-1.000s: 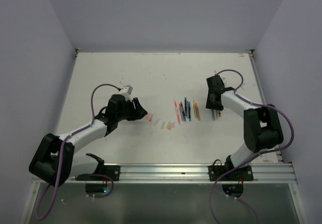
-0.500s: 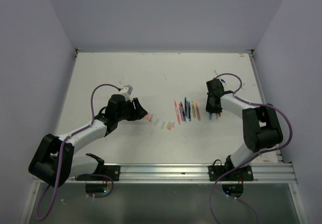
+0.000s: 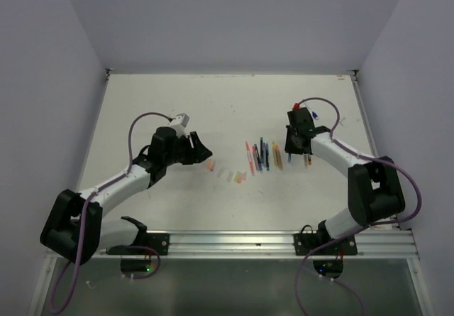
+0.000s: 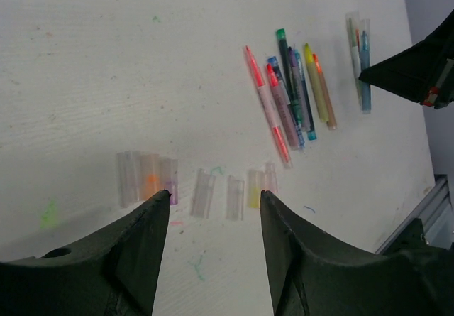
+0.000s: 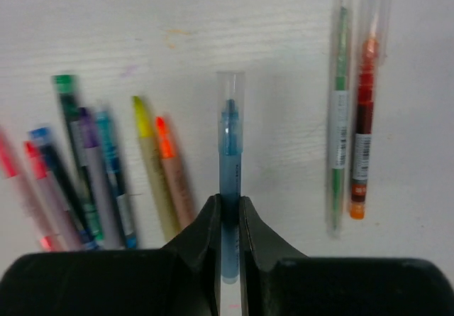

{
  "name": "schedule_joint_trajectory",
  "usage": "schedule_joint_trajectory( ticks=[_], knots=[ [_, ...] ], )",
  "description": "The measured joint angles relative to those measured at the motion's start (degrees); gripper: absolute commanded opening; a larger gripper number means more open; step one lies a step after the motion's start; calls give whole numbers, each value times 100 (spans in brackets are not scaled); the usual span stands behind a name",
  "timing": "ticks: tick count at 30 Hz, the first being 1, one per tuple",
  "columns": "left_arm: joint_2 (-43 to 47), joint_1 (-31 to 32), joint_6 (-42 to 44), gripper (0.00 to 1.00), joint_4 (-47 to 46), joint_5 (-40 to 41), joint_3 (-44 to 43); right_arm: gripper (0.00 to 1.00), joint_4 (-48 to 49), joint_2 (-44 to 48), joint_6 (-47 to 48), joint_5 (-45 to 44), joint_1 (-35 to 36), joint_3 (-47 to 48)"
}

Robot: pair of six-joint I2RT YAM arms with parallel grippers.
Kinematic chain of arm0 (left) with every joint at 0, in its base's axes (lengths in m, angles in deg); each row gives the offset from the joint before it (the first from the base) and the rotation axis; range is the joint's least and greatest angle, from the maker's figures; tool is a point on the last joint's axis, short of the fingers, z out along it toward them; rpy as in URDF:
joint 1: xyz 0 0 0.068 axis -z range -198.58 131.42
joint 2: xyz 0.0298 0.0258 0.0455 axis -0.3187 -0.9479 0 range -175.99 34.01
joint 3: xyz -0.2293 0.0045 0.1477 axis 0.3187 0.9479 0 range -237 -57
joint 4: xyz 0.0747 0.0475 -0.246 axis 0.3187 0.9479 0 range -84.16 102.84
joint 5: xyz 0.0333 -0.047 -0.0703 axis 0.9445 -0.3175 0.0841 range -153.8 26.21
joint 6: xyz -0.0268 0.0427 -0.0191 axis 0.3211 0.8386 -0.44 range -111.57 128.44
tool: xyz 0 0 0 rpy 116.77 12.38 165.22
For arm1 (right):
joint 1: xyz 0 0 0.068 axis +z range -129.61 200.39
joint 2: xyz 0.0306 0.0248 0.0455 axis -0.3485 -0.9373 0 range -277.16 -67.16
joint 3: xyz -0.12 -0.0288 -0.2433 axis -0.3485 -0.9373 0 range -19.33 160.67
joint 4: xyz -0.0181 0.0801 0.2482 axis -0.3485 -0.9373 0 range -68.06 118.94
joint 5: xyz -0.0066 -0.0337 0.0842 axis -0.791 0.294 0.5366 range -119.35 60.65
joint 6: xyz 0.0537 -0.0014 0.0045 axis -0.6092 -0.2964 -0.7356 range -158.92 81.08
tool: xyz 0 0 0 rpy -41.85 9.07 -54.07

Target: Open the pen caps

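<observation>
Next I will shift my left gripper toward the right gripper and close on the blue pen's clear cap, since the clear cap is to its right in the top view.
My right gripper is shut on a blue pen that has a clear cap on its far end. It holds the pen low over the table, between the uncapped pens and two capped pens. In the top view the right gripper is just right of the row of pens. My left gripper is open and empty, just above several loose clear caps lying in a row. It also shows in the top view, left of the loose caps.
A green capped pen and a red-orange capped pen lie right of the held pen. Uncapped yellow, orange, teal, purple, green and pink pens lie to its left. The white table is walled on three sides.
My right gripper has moved slightly back and left with the blue pen. My left gripper has risen slightly over the loose caps.
</observation>
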Motion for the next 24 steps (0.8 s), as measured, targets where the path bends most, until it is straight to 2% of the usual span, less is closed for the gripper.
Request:
schedule_joint_trajectory(
  ticks=[6, 15, 24],
  knots=[
    [-166, 0, -369, 60, -553, -660, -179, 0, 352, 822, 2, 1093, 494, 103],
    [-776, 0, -1152, 60, -1716, -1576, -190, 0, 2124, 774, -551, 3777, 986, -584],
    [-957, 44, -1543, 61, -2334, -1829, -179, 0, 3244, 498, -1163, 4765, 1143, -772]
  ],
)
